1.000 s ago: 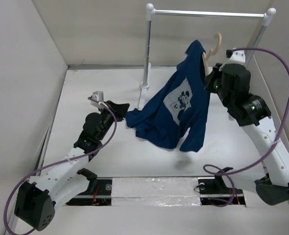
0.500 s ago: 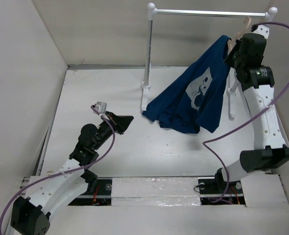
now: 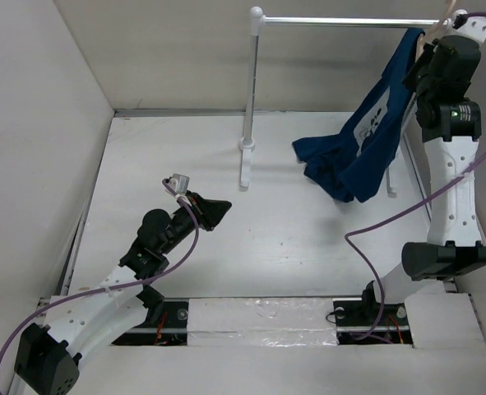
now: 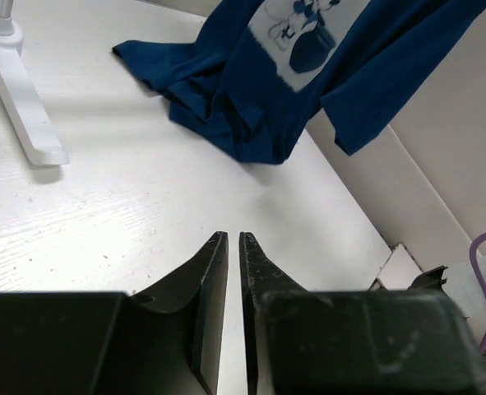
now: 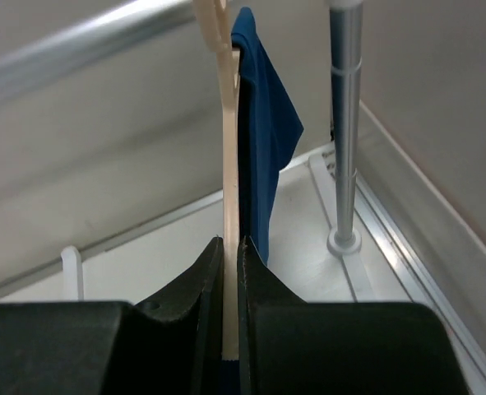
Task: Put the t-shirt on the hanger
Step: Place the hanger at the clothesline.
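I will ease down and let go of the thin frame, since the hanger's top already reaches across the rack's silver bar, which will run outward of my right gripper.
The navy t-shirt (image 3: pixel 372 136) with its white chest print hangs from the pale hanger (image 5: pixel 229 148), and its lower folds rest on the table. My right gripper (image 5: pixel 230 241) is shut on the hanger's thin frame, high at the back right (image 3: pixel 423 56) just under the rack's bar. In the right wrist view the t-shirt (image 5: pixel 263 140) drapes right behind the hanger. My left gripper (image 3: pixel 219 206) hovers low over the table left of centre, well apart from the t-shirt (image 4: pixel 251 90). Its jaws (image 4: pixel 233 236) stand shut to a thin slit with nothing between them.
The rack's silver bar (image 3: pixel 349 22) spans the back on white posts, and the left post's foot (image 3: pixel 244 164) stands mid-table. White walls close in the left, back and right sides. A purple cable (image 3: pixel 391 218) loops beside the right arm.
My right arm has lifted the hanger and t-shirt up and to the right, close to the rack's bar. My left gripper has moved a little to the front and right.
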You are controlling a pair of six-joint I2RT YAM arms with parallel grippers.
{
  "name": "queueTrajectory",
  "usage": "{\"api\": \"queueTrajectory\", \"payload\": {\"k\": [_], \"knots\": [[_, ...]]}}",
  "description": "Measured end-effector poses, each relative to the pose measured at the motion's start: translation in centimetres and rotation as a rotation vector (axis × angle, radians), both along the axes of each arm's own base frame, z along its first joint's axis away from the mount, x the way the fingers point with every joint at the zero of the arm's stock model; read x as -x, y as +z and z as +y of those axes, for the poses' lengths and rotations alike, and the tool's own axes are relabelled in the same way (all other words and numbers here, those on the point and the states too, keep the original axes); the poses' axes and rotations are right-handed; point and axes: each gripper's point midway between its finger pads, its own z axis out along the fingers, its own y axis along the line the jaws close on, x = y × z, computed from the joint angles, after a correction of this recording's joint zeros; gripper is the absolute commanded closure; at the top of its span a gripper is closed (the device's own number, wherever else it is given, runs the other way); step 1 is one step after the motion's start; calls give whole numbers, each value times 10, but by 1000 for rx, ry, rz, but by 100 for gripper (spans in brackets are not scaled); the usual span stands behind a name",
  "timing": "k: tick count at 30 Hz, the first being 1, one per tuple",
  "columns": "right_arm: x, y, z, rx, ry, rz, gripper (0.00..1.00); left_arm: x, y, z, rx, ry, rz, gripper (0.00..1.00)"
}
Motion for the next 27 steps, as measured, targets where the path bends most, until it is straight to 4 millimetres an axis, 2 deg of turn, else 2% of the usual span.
{"api": "queueTrajectory", "payload": {"k": [3, 5, 7, 12, 15, 20, 27], "knots": [[-2, 20, -7, 17, -12, -49, 100, 0, -1, 0, -2, 2, 3, 90], [-9, 24, -8, 25, -11, -63, 100, -1, -2, 0, -3, 4, 5, 90], [-18, 17, -9, 27, -7, -48, 100, -1, -2, 0, -4, 4, 5, 90], [-45, -17, -12, 18, 18, 26, 100, -1, -2, 1, -3, 8, 5, 90], [-54, -34, -17, 6, 26, 62, 100, -2, -2, 1, -4, 10, 5, 90], [-56, -48, -23, -23, 25, 64, 100, -2, -2, 1, -3, 11, 5, 89], [-44, -57, -32, -67, 2, 6, 100, -2, -2, 1, -3, 12, 5, 88]]}}
